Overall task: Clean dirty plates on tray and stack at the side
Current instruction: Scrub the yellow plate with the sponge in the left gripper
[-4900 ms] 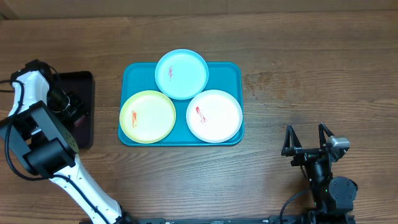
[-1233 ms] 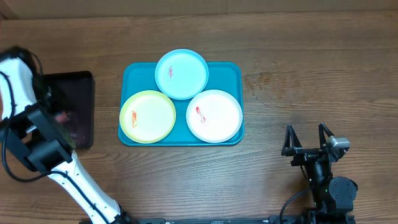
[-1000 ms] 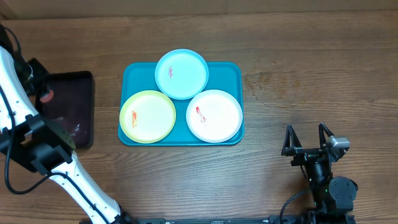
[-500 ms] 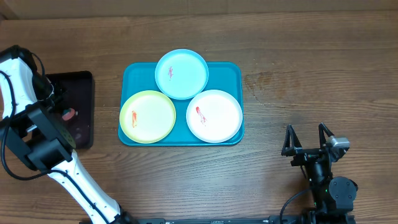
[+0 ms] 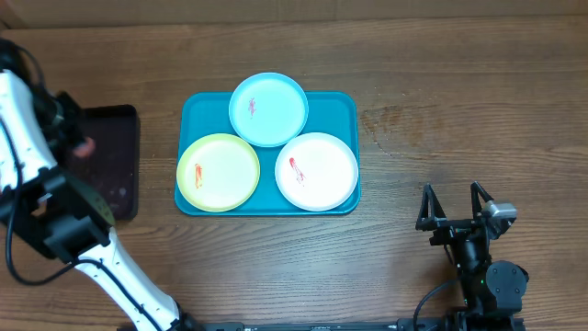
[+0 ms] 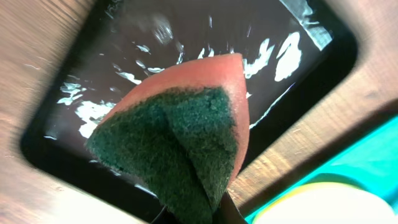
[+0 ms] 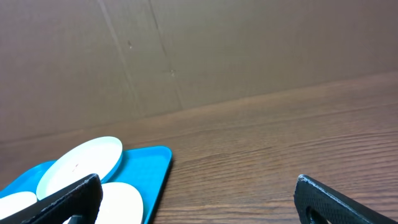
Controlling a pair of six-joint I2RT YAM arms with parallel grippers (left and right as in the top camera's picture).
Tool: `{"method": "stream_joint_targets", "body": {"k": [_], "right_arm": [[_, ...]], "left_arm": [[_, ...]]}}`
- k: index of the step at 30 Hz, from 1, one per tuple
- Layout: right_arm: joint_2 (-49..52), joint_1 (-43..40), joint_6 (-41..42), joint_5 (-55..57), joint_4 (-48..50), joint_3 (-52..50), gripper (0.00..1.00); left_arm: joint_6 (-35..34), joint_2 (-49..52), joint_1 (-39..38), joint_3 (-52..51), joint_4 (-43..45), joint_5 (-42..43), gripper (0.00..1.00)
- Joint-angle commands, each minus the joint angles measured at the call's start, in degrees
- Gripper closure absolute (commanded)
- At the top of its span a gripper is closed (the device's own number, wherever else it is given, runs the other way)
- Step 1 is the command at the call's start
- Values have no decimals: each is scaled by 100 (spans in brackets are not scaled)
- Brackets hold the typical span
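Because a smear marks the yellow-green plate [image 5: 220,173] [image 6: 326,206], which lies to my left gripper's right in the overhead view, I will cross over it, lower and release the sponge.
Three plates lie on the turquoise tray [image 5: 342,110]: light blue [image 5: 267,109] at the back, yellow-green [image 5: 219,172] front left, white [image 5: 316,171] front right. Each has a small red-orange smear. My left gripper [image 5: 81,145] is shut on an orange sponge with a green scouring face [image 6: 180,124], held above the black tray [image 5: 115,175], left of the turquoise tray. My right gripper [image 5: 455,204] is open and empty at the front right, away from the plates. The right wrist view shows the tray [image 7: 152,163], the light blue plate [image 7: 81,158] and the white plate [image 7: 118,202].
The black tray [image 6: 311,50] is wet, with shiny streaks of water. The left wrist view also shows the yellow-green plate's rim [image 6: 323,208] and a turquoise tray corner [image 6: 376,152]. A cardboard wall [image 7: 199,50] stands behind the wooden table.
My left gripper has lifted the sponge from the middle of the black tray and moved it toward the tray's far left part. The plates and right arm have not moved.
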Motion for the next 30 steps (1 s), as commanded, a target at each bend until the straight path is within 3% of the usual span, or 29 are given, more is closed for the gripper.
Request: {"method": "stream_joint_targets", "body": {"k": [1,6,7,9,15,17,23,30], "right_arm": [[-46,26,2,76,22,-59,0],[-46,26,2,79,22,-59,0],[-46,26,2,76,22,-59,0],[-46,26,2,76,22,-59,0],[-46,26,2,76,22,-59,0],[-46,26,2,76,22,-59,0],[-46,26,2,79,22,-59,0],[-46,26,2,76,22,-59,0]], "left_arm": [[249,162,-181,-529,-55,-26,96],[260,-26,-4,656,-1043,35,96],[389,-398,103,811,-1038,597,96],[446,-955,146,811,-979,1145,96],[581,-2046,-33,546,-1038,992,96],[586,-2304,-192,184,-1036,1084,96],[1270,-2542,-1296,-2258,-640,1759,96],[1049,-2540,-2833,-4551,1729,1965,96]]}}
